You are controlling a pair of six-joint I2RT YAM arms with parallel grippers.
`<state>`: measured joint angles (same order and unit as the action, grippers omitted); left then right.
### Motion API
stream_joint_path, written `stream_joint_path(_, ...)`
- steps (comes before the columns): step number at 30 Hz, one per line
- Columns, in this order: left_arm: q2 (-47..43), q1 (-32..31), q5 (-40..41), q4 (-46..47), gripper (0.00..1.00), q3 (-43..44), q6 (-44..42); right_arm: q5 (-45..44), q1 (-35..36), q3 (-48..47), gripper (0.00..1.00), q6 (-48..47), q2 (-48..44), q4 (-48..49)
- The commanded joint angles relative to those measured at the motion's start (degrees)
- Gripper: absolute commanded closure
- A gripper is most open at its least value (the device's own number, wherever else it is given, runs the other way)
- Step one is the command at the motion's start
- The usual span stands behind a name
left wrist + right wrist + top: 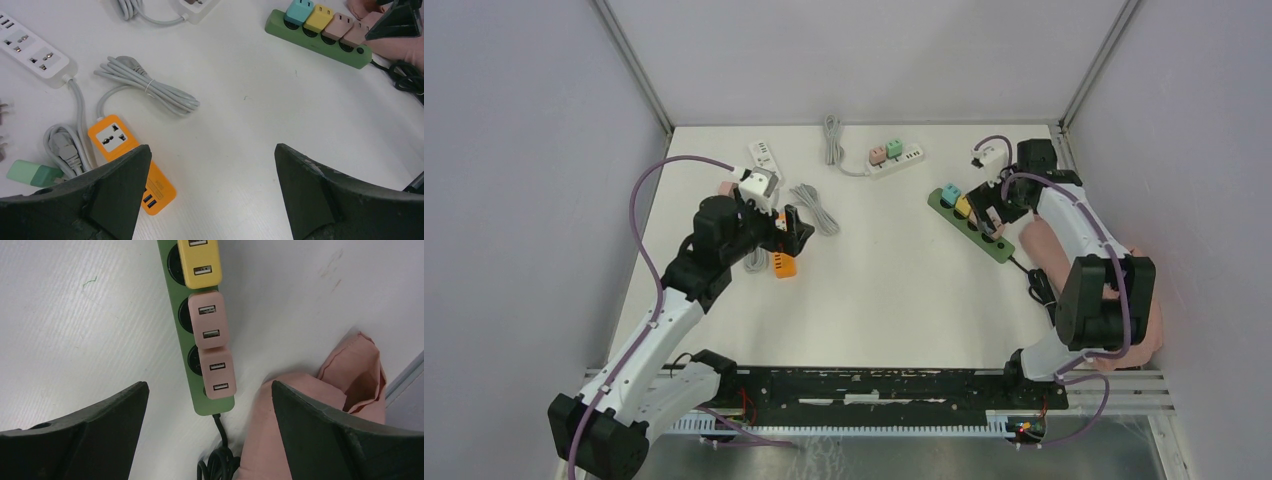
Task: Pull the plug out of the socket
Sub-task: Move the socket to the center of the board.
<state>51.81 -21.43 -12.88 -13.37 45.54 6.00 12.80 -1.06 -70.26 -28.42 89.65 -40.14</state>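
I first need to lower my right gripper around the last pink plug [216,372], to close on the green power strip's sides at its cord end.
A green power strip [216,404] lies at the right of the table [884,290]. Plugged into it are a blue plug [300,10], a yellow plug [202,262] and two pink plugs [210,320] in a row. My right gripper [209,385] hovers open over the strip's cord end, its fingers either side of the last pink plug [216,372] and not touching it. My left gripper [212,146] is open over bare table beside an orange power strip [117,137], holding nothing. In the top view the green strip [999,248] sits under my right gripper [989,215].
A pink cloth [310,425] and a coiled black cord [220,460] lie by the green strip's end. A white strip [30,47], grey cable bundle [150,87] and mint plug [32,172] sit at the left. Another white strip [894,160] with plugs lies at the back.
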Motion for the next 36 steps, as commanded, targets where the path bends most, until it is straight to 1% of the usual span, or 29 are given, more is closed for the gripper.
stream_joint_path(1,-0.89,0.59,-0.08,2.12,0.01,-0.1,-2.47,-0.95,-0.18,-0.48,0.0,-0.88,1.82,1.53)
stream_joint_path(5,-0.82,0.69,-0.71,2.12,0.01,-0.08,-2.27,-0.25,-0.2,-0.78,0.0,-1.36,3.3,1.42)
stream_joint_path(10,-0.95,0.71,-0.89,2.12,0.01,-0.22,-2.19,3.59,-0.17,-2.65,0.0,-1.43,7.94,-1.08)
stream_joint_path(17,-1.07,0.76,-1.12,2.3,0.01,-0.41,-2.09,-4.84,-0.18,-2.36,0.01,1.19,13.03,4.09)
stream_joint_path(20,-1.32,0.73,-1.4,2.44,0.01,-0.69,-2.03,-5.58,-0.15,-2.18,0.06,1.11,14.75,4.45)
stream_joint_path(24,-1.32,0.73,-1.66,2.55,0.01,-0.89,-1.85,-3.92,-0.09,-2.16,0.15,0.31,15.46,4.0)
stream_joint_path(29,-1.51,0.78,-2.18,2.71,0.01,-0.98,-1.69,-3.02,-0.05,-1.8,0.2,-0.12,16.05,3.6)
stream_joint_path(33,-1.8,0.77,-2.45,2.84,0.01,-1.07,-1.55,-2.49,0.41,-2.32,0.28,-0.94,16.66,2.54)
stream_joint_path(36,-2.08,0.77,-2.57,2.93,0.01,-1.2,-1.48,-0.97,0.97,-2.45,0.39,-1.81,15.78,1.64)
